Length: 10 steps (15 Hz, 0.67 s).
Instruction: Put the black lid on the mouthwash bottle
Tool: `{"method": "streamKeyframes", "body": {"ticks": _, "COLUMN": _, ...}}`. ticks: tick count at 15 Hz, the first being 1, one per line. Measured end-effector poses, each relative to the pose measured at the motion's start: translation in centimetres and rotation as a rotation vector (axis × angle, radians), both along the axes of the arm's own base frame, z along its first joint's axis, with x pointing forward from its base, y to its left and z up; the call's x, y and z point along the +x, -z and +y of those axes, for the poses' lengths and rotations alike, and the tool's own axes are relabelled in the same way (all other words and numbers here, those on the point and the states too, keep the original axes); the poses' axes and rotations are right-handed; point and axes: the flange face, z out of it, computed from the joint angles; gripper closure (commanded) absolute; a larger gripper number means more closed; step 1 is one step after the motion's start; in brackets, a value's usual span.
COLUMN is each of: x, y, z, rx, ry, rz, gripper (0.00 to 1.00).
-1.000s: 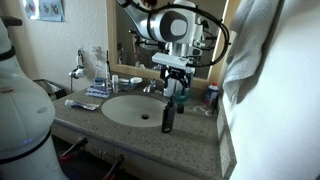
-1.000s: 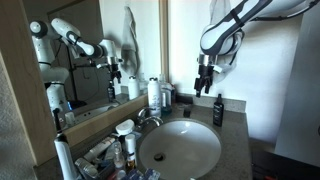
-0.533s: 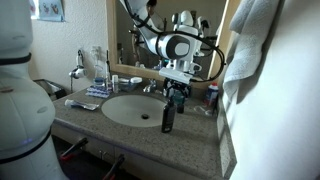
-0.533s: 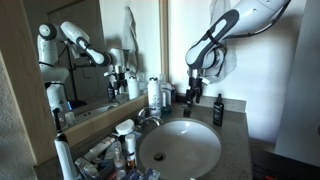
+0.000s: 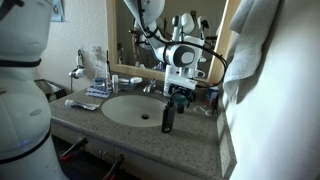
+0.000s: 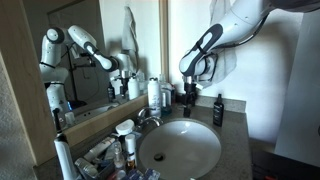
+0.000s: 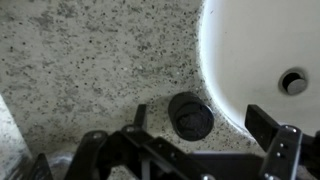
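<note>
My gripper lowers over the black lid [image 6: 188,112] [image 7: 190,115] next, then closes on the lid's sides.
The black lid [image 7: 190,115] lies flat on the speckled counter beside the white sink rim in the wrist view. My gripper [image 7: 205,128] is open, with one finger on each side of the lid, apart from it. In both exterior views the gripper [image 5: 180,94] [image 6: 190,96] hangs low over the counter behind the sink. The mouthwash bottle [image 5: 185,101], with teal liquid, shows only partly right beside the gripper. It is out of the wrist view.
A small dark slim bottle [image 5: 167,117] [image 6: 217,110] stands on the counter at the right side of the sink [image 5: 130,108]. A taller white bottle [image 6: 153,93] and a faucet [image 6: 148,116] are near the mirror. Toiletries crowd the counter's far end [image 5: 90,95].
The arm has swung in and lowered the gripper toward the counter behind the sink. The bottles have not moved.
</note>
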Motion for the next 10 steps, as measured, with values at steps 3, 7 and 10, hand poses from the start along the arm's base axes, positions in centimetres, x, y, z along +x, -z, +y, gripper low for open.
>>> {"method": "streamKeyframes", "body": {"ticks": 3, "x": 0.9, "y": 0.8, "z": -0.4, "rx": 0.001, "ry": -0.002, "rz": 0.003, "gripper": 0.34}}
{"method": "streamKeyframes", "body": {"ticks": 7, "x": 1.7, "y": 1.6, "z": -0.8, "rx": 0.004, "ry": -0.004, "rz": 0.004, "gripper": 0.66}}
{"method": "streamKeyframes", "body": {"ticks": 10, "x": 2.2, "y": 1.7, "z": -1.0, "rx": 0.003, "ry": -0.005, "rz": -0.001, "gripper": 0.8}}
